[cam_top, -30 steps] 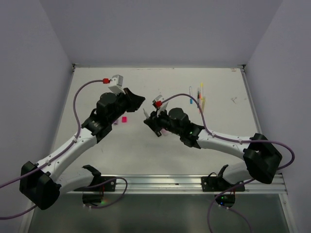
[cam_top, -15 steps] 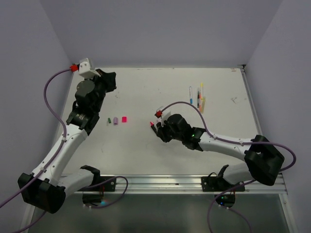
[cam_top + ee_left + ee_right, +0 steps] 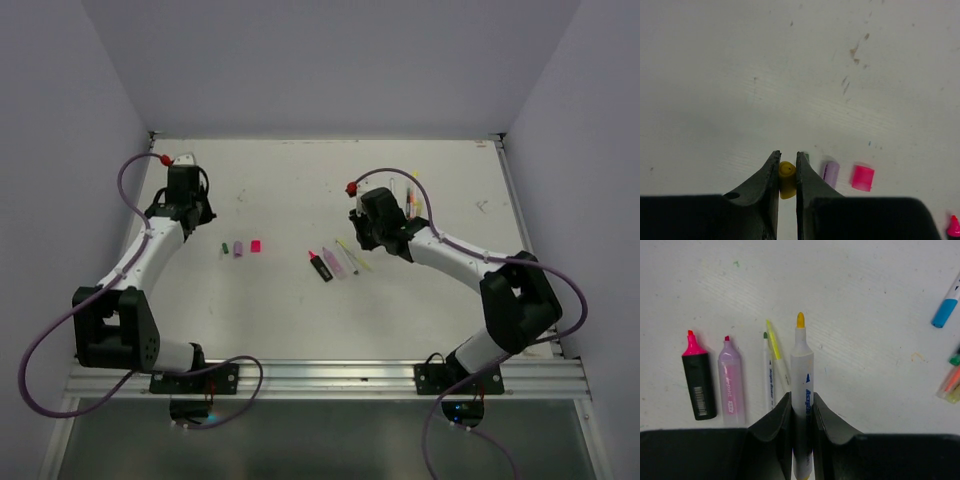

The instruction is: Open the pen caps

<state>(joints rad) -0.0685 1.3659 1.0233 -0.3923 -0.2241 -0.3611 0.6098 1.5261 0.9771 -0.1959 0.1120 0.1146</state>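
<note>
The white marker [image 3: 802, 375] already has its yellow tip bare, so I need to lower my right gripper toward the clear tabletop beside the thin yellow pen and let go of the marker there.
My left gripper [image 3: 787, 170] is shut on a small yellow pen cap [image 3: 787, 179] well above the table, at the far left in the top view [image 3: 196, 216]. Beside it lie a green cap [image 3: 807, 156], a lilac cap [image 3: 830, 171] and a pink cap [image 3: 862, 178]. My right gripper [image 3: 802, 405] is shut on a white marker [image 3: 802, 375] with a bare yellow tip, right of centre in the top view [image 3: 366, 240]. Left of it lie uncapped pens: a black-and-pink highlighter [image 3: 698, 382], a lilac one [image 3: 731, 382], a thin green-tipped pen [image 3: 767, 372] and a thin yellow pen [image 3: 774, 347].
Several capped pens lie in a row at the back right [image 3: 412, 203]; one with a blue cap [image 3: 945, 310] shows at the right wrist view's right edge. The table's side walls [image 3: 140, 190] stand close to the left arm.
The two grippers were together at the table's middle, then parted. The left arm swung to the far left. The right arm moved back and right with the marker, uncovering the laid-out pens.
</note>
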